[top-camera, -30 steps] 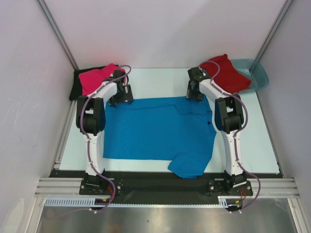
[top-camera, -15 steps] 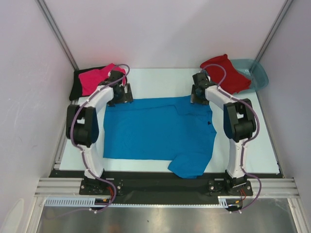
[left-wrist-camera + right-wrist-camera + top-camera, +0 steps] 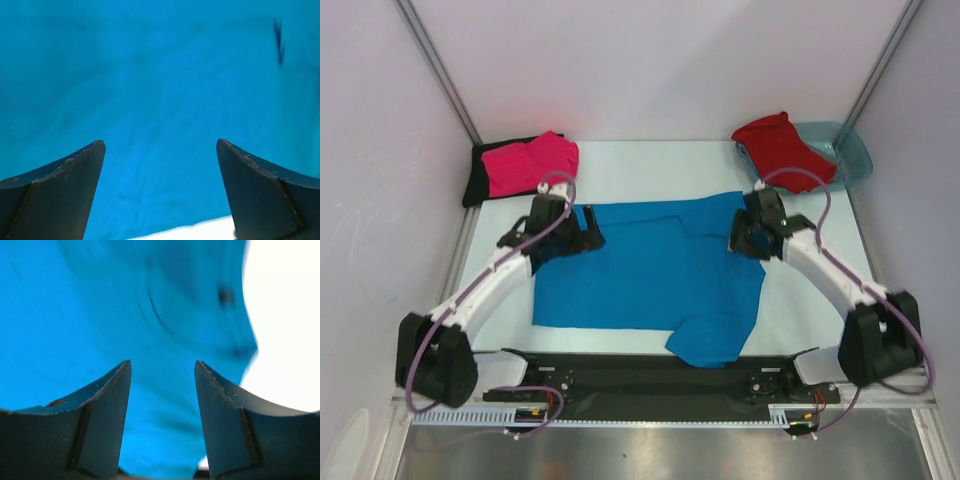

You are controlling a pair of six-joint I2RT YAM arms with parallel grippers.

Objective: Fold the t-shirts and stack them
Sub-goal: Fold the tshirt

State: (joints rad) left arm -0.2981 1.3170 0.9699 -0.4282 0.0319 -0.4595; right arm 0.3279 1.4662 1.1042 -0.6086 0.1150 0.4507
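Note:
The blue t-shirt's near sleeve (image 3: 724,348) (image 3: 180,457) is below my right gripper and back toward my base, so my right gripper needs to pull back and lower onto it.
A bright blue t-shirt (image 3: 640,265) lies spread flat in the middle of the table, one sleeve sticking out over the front edge. My left gripper (image 3: 588,232) hovers over its far left corner, open and holding nothing; in the left wrist view the left gripper (image 3: 160,142) has only blue cloth (image 3: 150,75) below it. The right gripper (image 3: 740,237) is over the far right edge, also open and unladen. In the right wrist view the right gripper (image 3: 162,362) sits above blue cloth (image 3: 100,305). A red t-shirt (image 3: 778,148), a hot pink one (image 3: 532,162) and a black one (image 3: 476,178) lie at the back.
The red shirt rests partly on a translucent teal tub (image 3: 852,152) at the back right. The pink shirt lies on the black one at the back left. White table (image 3: 285,315) shows right of the blue shirt. Grey walls close in both sides.
Both arms swung up and outward, bringing the grippers from the table's far edge back over the blue shirt's far corners. The right jaws widened slightly.

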